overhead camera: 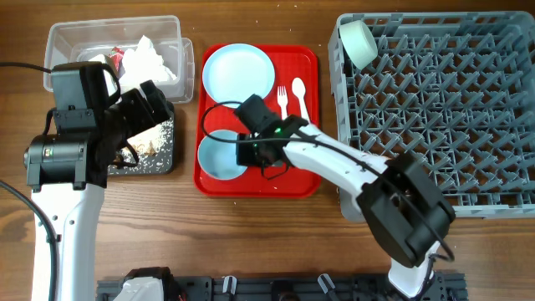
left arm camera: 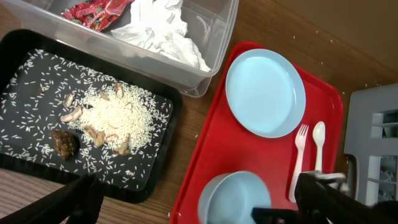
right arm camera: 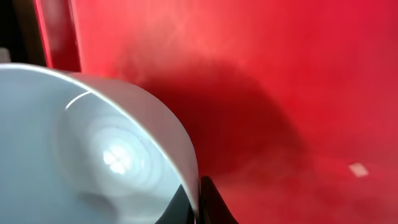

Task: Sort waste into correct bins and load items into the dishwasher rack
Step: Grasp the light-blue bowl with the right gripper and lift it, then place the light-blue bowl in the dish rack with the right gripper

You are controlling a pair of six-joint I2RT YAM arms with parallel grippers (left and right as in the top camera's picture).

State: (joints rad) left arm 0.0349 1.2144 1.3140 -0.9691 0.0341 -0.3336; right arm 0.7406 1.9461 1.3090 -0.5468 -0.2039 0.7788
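My right gripper rises next and swings outward over the empty rack wires nearer than the second bowl. As those wires are empty, it then tilts, lowers and releases the light blue-green bowl.
My right gripper (overhead camera: 249, 150) is shut on the rim of a light blue-green bowl (overhead camera: 219, 159) at the front left of the red tray (overhead camera: 292, 180). The right wrist view shows both fingers (right arm camera: 199, 200) pinching the bowl's wall (right arm camera: 93, 155). A second bowl (overhead camera: 358, 42) lies on its side in the far left corner of the grey dishwasher rack (overhead camera: 443, 109). The pale blue plate (overhead camera: 238, 71), white fork (overhead camera: 282, 100) and spoon (overhead camera: 298, 94) lie on the tray. My left gripper (overhead camera: 150, 100) is open and empty above the black tray (left arm camera: 168, 155). The yellow cup is out of view.
The clear tub (overhead camera: 75, 38) at the far left holds the white napkin (left arm camera: 161, 31) and red wrapper (left arm camera: 93, 12). The black tray holds rice and brown scraps (left arm camera: 106, 121). The rack stands close to the red tray's right edge.
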